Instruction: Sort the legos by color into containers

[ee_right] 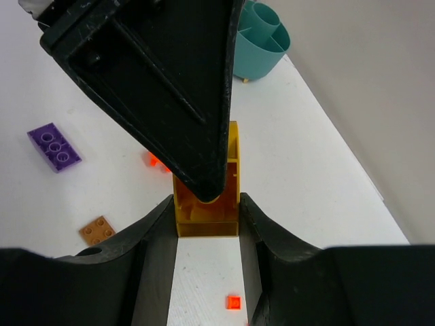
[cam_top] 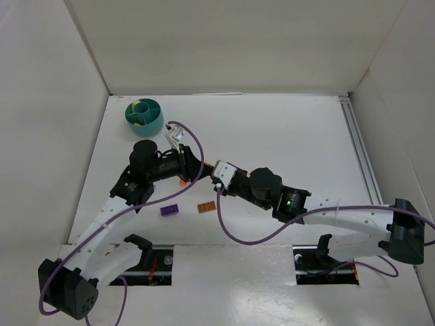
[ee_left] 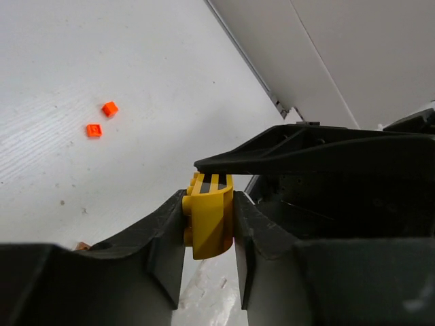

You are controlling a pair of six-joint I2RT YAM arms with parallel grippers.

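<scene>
I will swing my left gripper outward until the yellow piece it holds is over the teal tub, on the tub's left side in the top view. Then I will lower it and let go by the tub's matching yellow piece (cam_top: 137, 123).
A golden yellow lego (ee_left: 209, 221) is clamped between both grippers above the table's middle; it also shows in the right wrist view (ee_right: 207, 227). My left gripper (ee_left: 209, 204) is shut on it, and so is my right gripper (ee_right: 207, 207). In the top view the left gripper (cam_top: 194, 164) and the right gripper (cam_top: 216, 171) meet tip to tip, hiding the brick. A purple lego (cam_top: 170, 210) and an orange-brown lego (cam_top: 206, 207) lie near the front. The teal tub (cam_top: 152, 126) stands at the far left, with yellow and pale green pieces inside.
Small red-orange legos lie on the table, one under the left gripper (cam_top: 182, 181), two in the left wrist view (ee_left: 109, 108) and one below the right gripper (ee_right: 233, 301). White walls enclose the table. A rail (cam_top: 360, 156) runs along the right side.
</scene>
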